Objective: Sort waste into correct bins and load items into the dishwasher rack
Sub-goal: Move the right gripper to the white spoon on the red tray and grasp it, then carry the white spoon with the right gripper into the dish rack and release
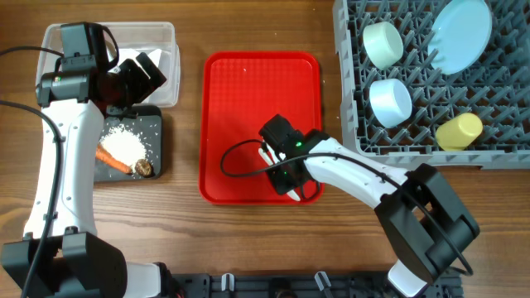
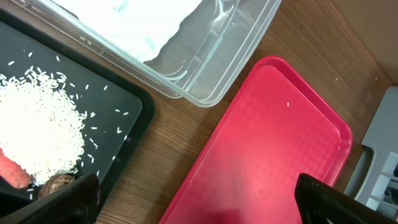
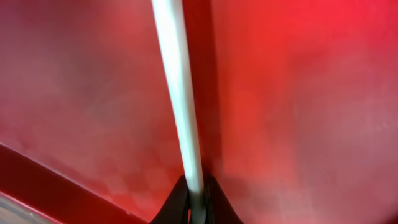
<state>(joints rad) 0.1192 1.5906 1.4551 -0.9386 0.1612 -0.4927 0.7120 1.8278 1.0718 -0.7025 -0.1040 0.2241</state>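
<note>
My right gripper should raise the spoon, swing outward and lower it into free rack space between the rack's side by the tray [image 1: 358,106] and the light-blue bowl.
My right gripper [image 1: 284,172] is low over the near right part of the red tray [image 1: 240,99] and is shut on the white plastic spoon [image 3: 180,99], whose handle runs up between the fingers [image 3: 197,200]. The grey dishwasher rack [image 1: 414,147] holds the pale-green bowl [image 1: 383,43], light-blue plate [image 1: 461,31], light-blue bowl [image 1: 390,101] and yellow cup [image 1: 459,130]. My left gripper [image 1: 132,79] hangs open and empty above the clear tub [image 1: 170,50] and black tray [image 1: 157,136]. The black tray holds rice [image 2: 34,134], a carrot piece [image 1: 112,160] and a brown lump [image 1: 142,168].
The clear tub [image 2: 211,68] holds white paper. The red tray [image 2: 273,143] [image 1: 236,161] lies between the bins and the rack. A black cable loops over the tray by my right wrist.
</note>
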